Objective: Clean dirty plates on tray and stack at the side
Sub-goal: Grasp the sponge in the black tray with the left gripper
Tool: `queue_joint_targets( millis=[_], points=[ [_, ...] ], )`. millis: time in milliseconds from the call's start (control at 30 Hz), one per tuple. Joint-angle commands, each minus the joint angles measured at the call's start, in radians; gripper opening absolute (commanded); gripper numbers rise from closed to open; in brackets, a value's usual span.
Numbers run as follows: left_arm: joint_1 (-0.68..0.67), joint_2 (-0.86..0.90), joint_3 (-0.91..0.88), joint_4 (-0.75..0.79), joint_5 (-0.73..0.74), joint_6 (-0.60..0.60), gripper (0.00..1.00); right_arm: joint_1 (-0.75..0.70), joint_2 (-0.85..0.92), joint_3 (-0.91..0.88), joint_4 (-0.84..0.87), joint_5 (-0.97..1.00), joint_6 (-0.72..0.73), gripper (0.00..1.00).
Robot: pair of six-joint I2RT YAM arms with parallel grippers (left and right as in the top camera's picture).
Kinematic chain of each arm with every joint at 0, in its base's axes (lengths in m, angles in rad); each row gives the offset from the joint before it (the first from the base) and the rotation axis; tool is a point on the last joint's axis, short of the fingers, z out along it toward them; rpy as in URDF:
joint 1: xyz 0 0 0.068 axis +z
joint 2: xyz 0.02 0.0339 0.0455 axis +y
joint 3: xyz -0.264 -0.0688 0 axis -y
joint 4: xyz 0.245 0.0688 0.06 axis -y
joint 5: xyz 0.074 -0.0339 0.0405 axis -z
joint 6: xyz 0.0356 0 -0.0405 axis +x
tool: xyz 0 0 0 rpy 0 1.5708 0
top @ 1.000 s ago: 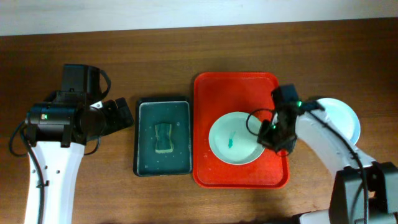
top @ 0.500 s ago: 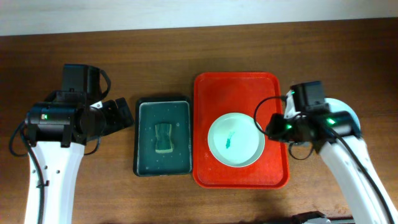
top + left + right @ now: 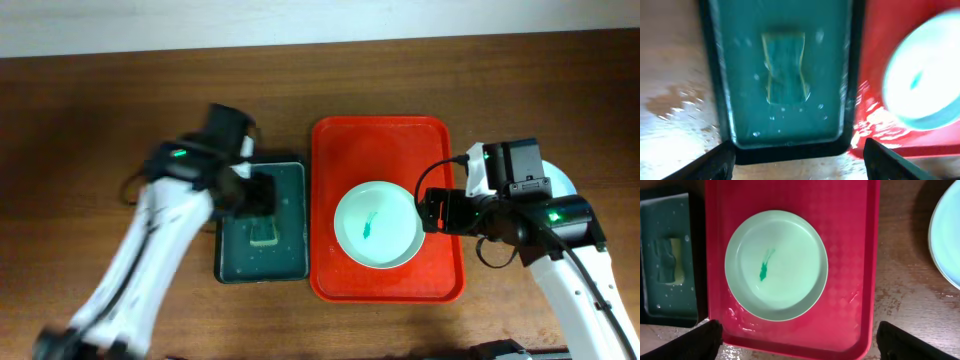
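The teal smear sits at the plate's centre, so my right gripper moves down to the side of the plate's rim farthest from the green tray next.
A pale mint plate (image 3: 378,222) with a teal smear at its centre lies on the red tray (image 3: 385,140); the right wrist view shows the same plate (image 3: 776,265) and tray (image 3: 850,305). A second pale blue plate (image 3: 566,186) rests on the table to the right of the tray, mostly hidden under my right arm, with its edge (image 3: 947,240) in the right wrist view. My right gripper (image 3: 440,212) (image 3: 800,342) hangs open above the tray's right side, holding nothing. My left gripper (image 3: 262,195) (image 3: 800,165) is open over the green tray, above the sponge.
A dark green tray (image 3: 232,265) (image 3: 790,145) sits just left of the red tray, holding a wet sponge (image 3: 264,218) (image 3: 785,67). Water drops lie on the wood around both trays.
My left arm has swung right from the table's left side to above the green tray. My right gripper has opened and pulled back from the plate's right rim.
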Motion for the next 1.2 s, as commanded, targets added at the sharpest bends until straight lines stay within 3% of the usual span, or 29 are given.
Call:
queue_joint_targets(
  millis=[0,100,300,433,567,600,633,667,700,767,933,1000,1100,1133,1167],
  points=[
    [-0.05,0.137,-0.039,0.021,-0.02,0.008,0.62,0.004,0.007,0.008,-0.001,0.013,-0.01,0.87],
    [-0.047,0.246,-0.062,0.058,-0.071,-0.114,0.56,0.004,0.007,0.008,-0.001,0.013,-0.01,0.78],
    [-0.074,0.435,-0.082,0.164,-0.033,-0.124,0.41,0.003,0.007,0.008,-0.001,0.013,-0.01,0.77],
    [-0.088,0.502,-0.082,0.149,-0.032,-0.124,0.0,0.004,0.007,0.008,-0.005,0.013,-0.01,0.76],
    [-0.087,0.473,-0.047,0.113,-0.037,-0.124,0.0,0.003,0.007,0.008,-0.012,0.013,-0.01,0.76],
    [-0.087,0.46,-0.03,0.095,-0.037,-0.123,0.06,0.004,0.007,0.008,-0.012,0.013,-0.01,0.76],
    [-0.087,0.448,-0.014,0.077,-0.037,-0.123,0.22,0.004,0.007,0.008,-0.012,0.013,-0.01,0.76],
    [-0.086,0.434,0.0,0.06,-0.04,-0.123,0.31,0.004,0.007,0.008,-0.012,0.013,-0.01,0.76],
    [-0.081,0.415,0.013,0.045,-0.047,-0.119,0.49,0.003,0.007,0.008,-0.012,0.013,-0.01,0.76],
    [-0.061,0.38,0.02,0.04,-0.078,-0.12,0.7,0.004,0.007,0.008,-0.012,0.013,-0.01,0.76],
    [-0.043,0.378,0.004,0.079,-0.154,-0.119,0.73,0.003,0.007,0.008,-0.011,0.013,-0.01,0.76],
    [-0.051,0.391,-0.039,0.162,-0.145,-0.119,0.68,0.003,0.007,0.008,-0.012,0.013,-0.01,0.76],
    [-0.069,0.417,-0.113,0.289,-0.141,-0.115,0.48,0.003,0.007,0.008,-0.012,0.013,-0.01,0.76],
    [-0.077,0.423,-0.133,0.319,-0.141,-0.099,0.36,0.004,0.007,0.008,-0.012,0.013,-0.01,0.76],
    [-0.082,0.425,-0.14,0.329,-0.142,-0.079,0.07,0.004,0.007,0.008,-0.013,0.013,-0.01,0.76]
  ],
)
